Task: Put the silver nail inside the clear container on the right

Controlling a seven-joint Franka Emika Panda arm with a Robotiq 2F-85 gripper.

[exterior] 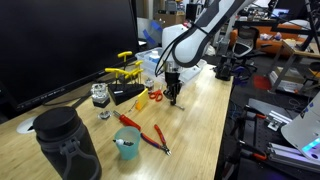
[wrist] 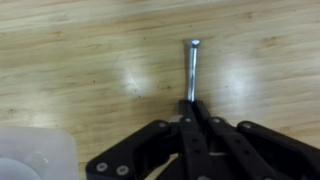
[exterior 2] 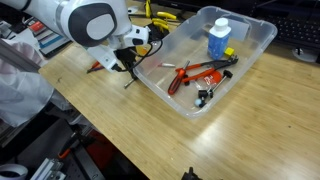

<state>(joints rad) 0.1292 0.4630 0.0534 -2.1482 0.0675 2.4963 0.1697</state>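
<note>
The tub's side is between the nail (exterior 2: 129,81) and the tub's inside. My gripper should next rise, cross it, dip above the tub's bottom by the red-handled tools and release.
My gripper (wrist: 192,103) is shut on one end of the silver nail (wrist: 191,68), a thin straight pin that sticks out past the fingertips over the wooden table. In both exterior views the gripper (exterior: 172,96) (exterior 2: 128,70) hangs low over the table with the nail (exterior 2: 129,81) sticking out roughly level from it. The clear container (exterior 2: 256,48), a wide shallow tub, stands just beside the gripper. Its corner shows at the lower left of the wrist view (wrist: 30,155).
Inside the tub are a blue bottle (exterior 2: 218,38) and red-handled tools (exterior 2: 195,75). On the table are red-handled pliers (exterior: 152,136), a teal cup (exterior: 126,143), a black bottle (exterior: 66,145), a glass jar (exterior: 99,96) and orange-handled scissors (exterior: 154,95). A large monitor stands behind.
</note>
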